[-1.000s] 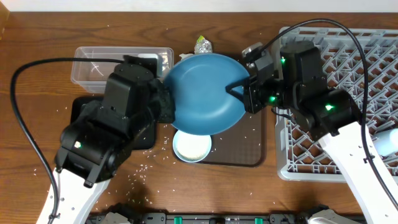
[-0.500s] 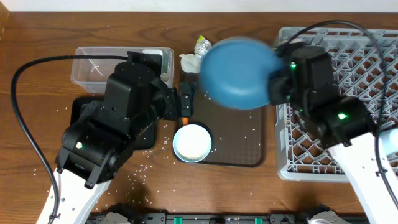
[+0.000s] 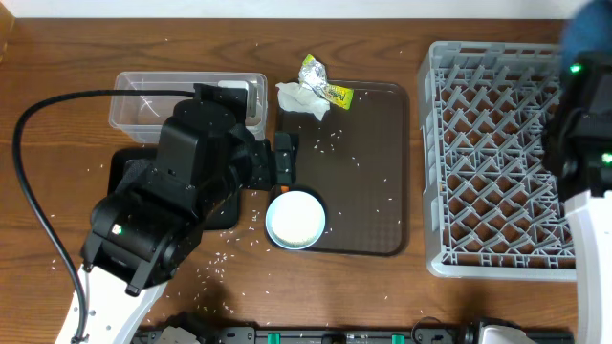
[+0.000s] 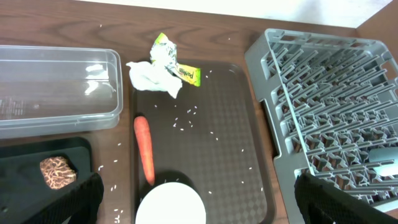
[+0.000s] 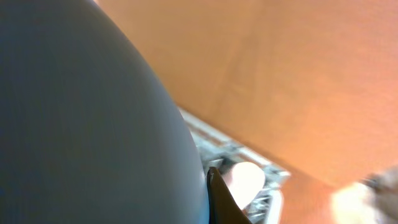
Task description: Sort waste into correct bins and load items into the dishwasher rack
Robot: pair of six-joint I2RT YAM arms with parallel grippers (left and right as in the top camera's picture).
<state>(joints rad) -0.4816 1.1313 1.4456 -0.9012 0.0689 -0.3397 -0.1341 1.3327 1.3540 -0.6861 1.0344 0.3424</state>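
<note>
The dark-blue plate (image 3: 585,29) will go down into the pegs at the rack's far end (image 3: 541,78) next, and my right gripper will let go of it there, because those pegs are empty.
My right gripper (image 5: 209,186) is shut on the rim of the dark-blue plate (image 5: 87,112), which fills its wrist view. From overhead the plate (image 3: 585,29) is a blur above the far right corner of the grey dishwasher rack (image 3: 488,153). My left gripper (image 4: 208,205) hangs wide open and empty over the white bowl (image 4: 170,204). Ahead of it lie the carrot (image 4: 144,148), tissue (image 4: 152,76) and foil wrapper (image 4: 177,65). A brown lump (image 4: 57,172) sits in the black tray (image 4: 37,155), next to the clear tub (image 4: 56,81).
The brown serving tray (image 3: 368,182) carries scattered rice grains (image 3: 330,143), and more rice dots the table at the left. The left arm (image 3: 163,210) covers most of the black tray from overhead. A pale round thing (image 5: 245,180) sits in the rack below the plate.
My left gripper let go of the plate and opened wide. The right arm swung the plate from over the brown tray to the rack's far right side, uncovering the tissue, wrapper and tray.
</note>
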